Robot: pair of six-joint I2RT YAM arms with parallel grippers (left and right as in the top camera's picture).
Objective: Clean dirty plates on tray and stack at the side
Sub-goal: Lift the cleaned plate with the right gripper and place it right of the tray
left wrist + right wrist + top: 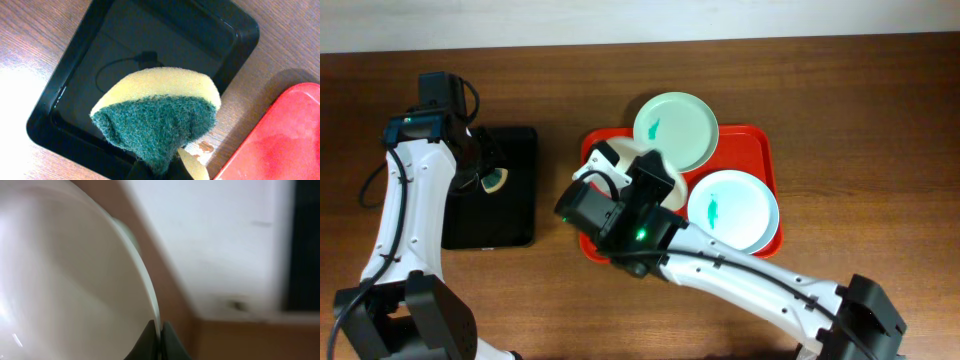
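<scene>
The robot's right gripper next carries the plate to the bare wood beside the red tray, lowers it and releases the plate's rim, since that bare wood is to the gripper's right in the overhead view.
The red tray [761, 150] carries a mint green plate [680, 130] at its far edge and a pale blue plate [740, 208] on its right side. Each of the two has a small teal smear. My right gripper [161, 335] is shut on the rim of a white plate [75, 280], tilted up on edge over the tray's left part [604, 157]. Over the black tray [150, 35], my left gripper [160, 172] is shut on a yellow and green sponge [160, 110]. The sponge hides most of the left fingers.
The narrower black tray [510, 215] lies on the wooden table left of the red tray [280, 140], with a strip of bare wood between them. A white wall runs along the table's far edge.
</scene>
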